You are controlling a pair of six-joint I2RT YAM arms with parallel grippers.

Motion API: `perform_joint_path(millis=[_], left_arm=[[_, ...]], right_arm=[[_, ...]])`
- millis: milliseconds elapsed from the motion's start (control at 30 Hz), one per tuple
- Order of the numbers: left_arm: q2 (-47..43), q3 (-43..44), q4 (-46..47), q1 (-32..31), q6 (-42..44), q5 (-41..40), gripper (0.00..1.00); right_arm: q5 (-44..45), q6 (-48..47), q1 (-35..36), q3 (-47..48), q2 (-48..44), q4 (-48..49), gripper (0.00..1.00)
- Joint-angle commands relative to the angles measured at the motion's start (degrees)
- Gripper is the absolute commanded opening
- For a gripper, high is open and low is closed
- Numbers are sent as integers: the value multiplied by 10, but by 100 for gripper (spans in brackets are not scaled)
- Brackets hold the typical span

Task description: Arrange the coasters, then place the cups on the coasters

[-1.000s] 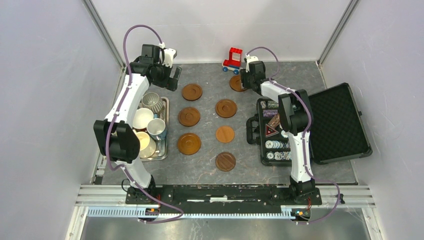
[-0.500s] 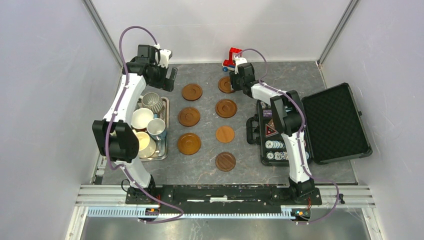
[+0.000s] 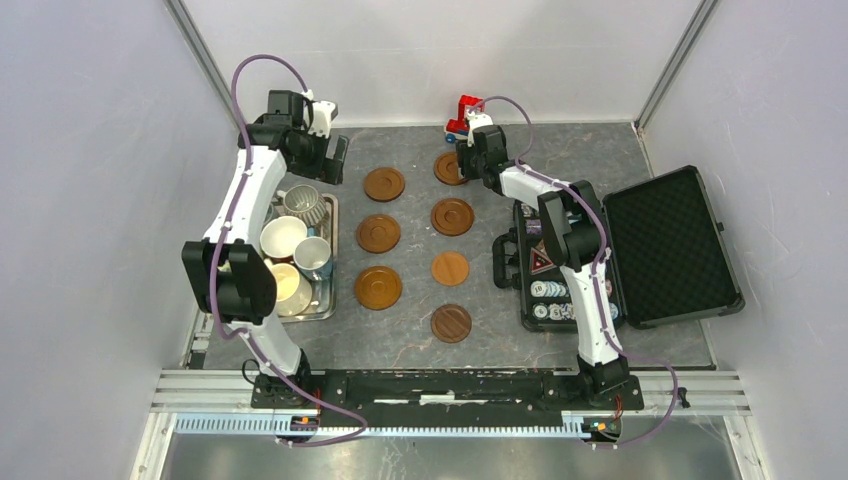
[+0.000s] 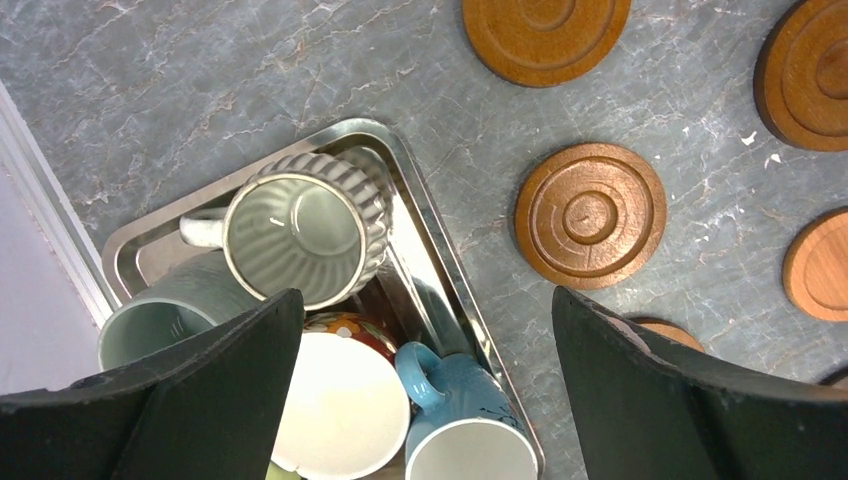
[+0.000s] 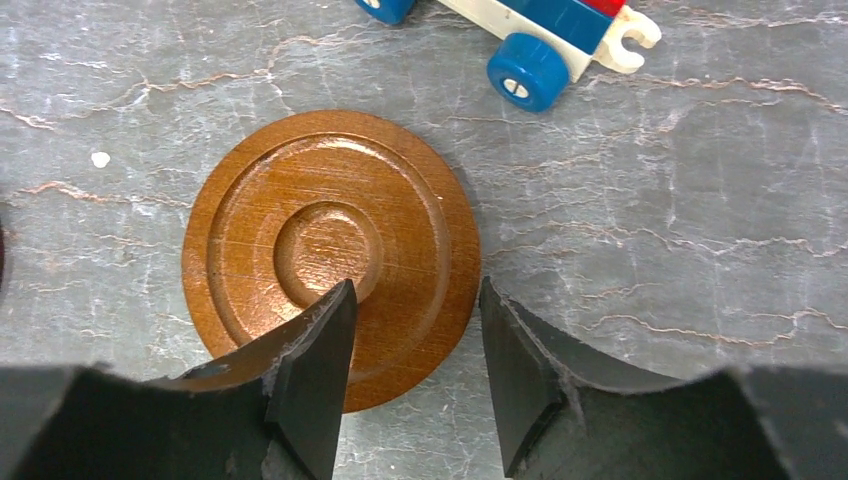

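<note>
My left gripper swings back, down and to the left in the top view to the pale green cup next, since the cup sits below, nearer the base.
Several round brown coasters lie in two columns on the grey table, among them one (image 3: 384, 184) at the back of the left column and one (image 3: 451, 323) at the front of the right. The rearmost right coaster (image 3: 447, 168) (image 5: 330, 250) lies flat. My right gripper (image 3: 464, 163) (image 5: 415, 290) stands slightly open astride its rim, one finger over the disc, the other just outside. The cups crowd the metal tray (image 3: 330, 212) (image 4: 352, 126): ribbed grey (image 4: 300, 235), pale green (image 4: 170, 310), cream (image 4: 340, 400), blue (image 4: 465, 420). Above them hangs my left gripper (image 3: 325, 160) (image 4: 425, 295), wide open and holding nothing.
A red, white and blue toy car (image 3: 464, 118) (image 5: 540, 40) stands just behind the rearmost right coaster. An open black case (image 3: 670, 245) with poker chips (image 3: 555, 290) lies at the right. Walls close in the left, back and right sides.
My right gripper carried the coaster leftward into line with the right column, and its jaws have now widened. The left gripper drifted slightly left and toward the front.
</note>
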Motion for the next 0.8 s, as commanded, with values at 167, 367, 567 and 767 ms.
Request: perform_joint_path(millis=[167, 367, 567, 767], left_arm=[[12, 75, -59, 24, -27, 80, 100], [-6, 104, -135, 83, 36, 207, 100], [-50, 71, -212, 119, 112, 198, 100], [-128, 0, -260, 216, 150, 184, 100]], right_arm=[[-68, -2, 7, 27, -28, 12, 64], [-110, -22, 7, 7, -101, 29, 81], [-152, -70, 7, -59, -186, 40, 93], [-183, -121, 6, -127, -264, 13, 96]])
